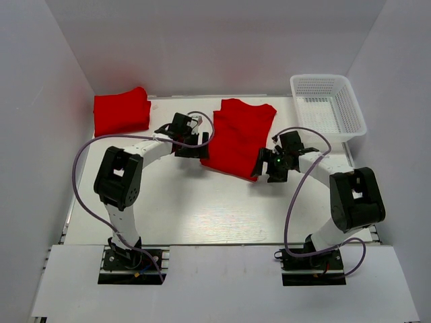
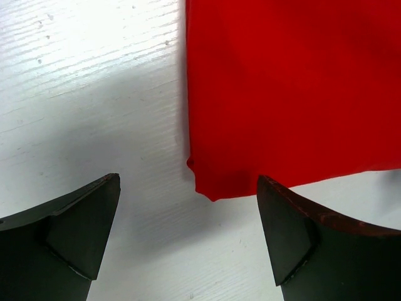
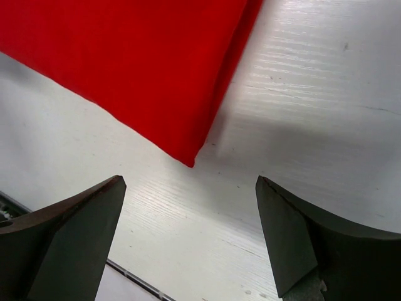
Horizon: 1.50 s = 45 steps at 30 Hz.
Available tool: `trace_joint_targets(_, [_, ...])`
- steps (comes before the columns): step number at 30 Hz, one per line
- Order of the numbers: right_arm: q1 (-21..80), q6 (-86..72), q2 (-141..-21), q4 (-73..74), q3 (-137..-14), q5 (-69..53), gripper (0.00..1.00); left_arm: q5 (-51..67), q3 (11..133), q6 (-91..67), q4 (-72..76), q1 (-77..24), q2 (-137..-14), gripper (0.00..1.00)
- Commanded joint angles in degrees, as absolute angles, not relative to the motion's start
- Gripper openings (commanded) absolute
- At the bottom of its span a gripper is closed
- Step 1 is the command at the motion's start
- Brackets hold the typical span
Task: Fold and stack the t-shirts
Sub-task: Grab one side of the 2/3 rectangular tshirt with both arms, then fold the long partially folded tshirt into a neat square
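The middle red t-shirt's near corner lies just below the robot's left gripper, between its open fingers, so the left gripper will next come down to that corner and then close.
A red t-shirt (image 1: 239, 138) lies folded into a long strip in the middle of the table. Another folded red t-shirt (image 1: 121, 112) rests at the back left. My left gripper (image 1: 200, 145) stands open at the strip's left edge, and in the left wrist view its near corner (image 2: 210, 191) lies just ahead of the open left gripper (image 2: 188, 182). My right gripper (image 1: 260, 165) stands open at the strip's right near corner. The right wrist view has that cloth corner (image 3: 187, 158) just ahead of the right gripper (image 3: 187, 182). Neither gripper holds anything.
A white mesh basket (image 1: 328, 105) stands at the back right, with nothing inside it. White walls close off the table on the left, back and right. The table's near edge rail (image 3: 125, 271) shows below the right gripper.
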<state>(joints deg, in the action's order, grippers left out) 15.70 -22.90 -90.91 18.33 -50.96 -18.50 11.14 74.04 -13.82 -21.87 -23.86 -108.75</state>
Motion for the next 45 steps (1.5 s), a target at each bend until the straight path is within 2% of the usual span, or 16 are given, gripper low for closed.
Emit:
trace_joint_targets(1, [15.9, -24.7, -90.9, 11.3, -50.9, -22.2, 0.90, 13.7, 73.8, -12.6, -17.9, -24.1, -107.1, 1.00])
trace_joint_targets(4, [16.0, -25.4, -92.9, 10.6, -50.9, -22.7, 0.90, 14.9, 73.3, -12.6, -17.3, -24.1, -109.4, 0.90])
trace_joint_targets(5, [16.3, -25.7, -93.2, 10.2, -50.6, -22.7, 0.90, 15.7, 73.3, -12.6, -17.3, -24.1, -109.9, 0.82])
trace_joint_targets(7, [16.3, -26.5, -93.9, 9.0, -49.8, -23.1, 0.90, 16.3, 73.3, -12.6, -17.3, -24.6, -111.0, 0.73])
trace_joint_targets(9, [16.4, -27.3, -94.3, 8.6, -49.0, -23.2, 0.85, 16.9, 71.5, -12.6, -16.8, -24.6, -111.0, 0.69])
trace_joint_targets(18, [16.7, -29.5, -96.1, 5.1, -46.5, -24.7, 0.71, 18.0, 68.1, -13.1, -14.6, -25.1, -110.5, 0.62])
trace_joint_targets(19, [16.9, -29.8, -96.1, 4.5, -46.1, -24.4, 0.66, 18.0, 68.1, -13.1, -14.6, -25.7, -111.1, 0.58])
trace_joint_targets(21, [17.0, -29.8, -96.5, 4.3, -46.0, -23.9, 0.62, 18.5, 68.1, -13.1, -14.6, -25.7, -111.6, 0.51])
trace_joint_targets(22, [17.0, -29.9, -96.6, 4.2, -45.9, -23.7, 0.59, 18.5, 67.5, -13.1, -14.6, -25.7, -111.6, 0.45])
trace_joint_targets(24, [17.0, -30.2, -97.1, 3.4, -45.4, -23.2, 0.52, 19.1, 66.8, -13.1, -14.1, -26.2, -111.6, 0.41])
trace_joint_targets(25, [15.7, -30.3, -97.2, 3.3, -45.4, -23.1, 0.41, 19.1, 66.3, -13.6, -14.1, -26.2, -111.6, 0.39])
trace_joint_targets(28, [16.9, -30.6, -97.2, 2.7, -44.7, -23.0, 0.19, 19.1, 66.3, -14.2, -13.5, -26.2, -112.1, 0.15])
trace_joint_targets(29, [17.0, -30.6, -96.9, 2.7, -44.2, -21.8, 0.05, 19.1, 66.3, -14.2, -13.5, -26.2, -112.1, 0.00])
trace_joint_targets(30, [17.1, -30.1, -95.7, 2.6, -44.0, -20.9, 0.00, 19.1, 65.6, -14.8, -13.5, -26.2, -111.3, 0.00])
trace_joint_targets(37, [18.1, -25.5, -85.2, 8.6, -41.1, -17.5, 0.00, 19.1, 60.5, -17.1, -16.4, -27.2, -100.6, 0.00])
trace_joint_targets(45, [20.0, -22.4, -63.1, 32.6, -39.9, -19.3, 0.00, 24.2, 55.4, -21.4, -33.5, -29.1, -81.8, 0.00])
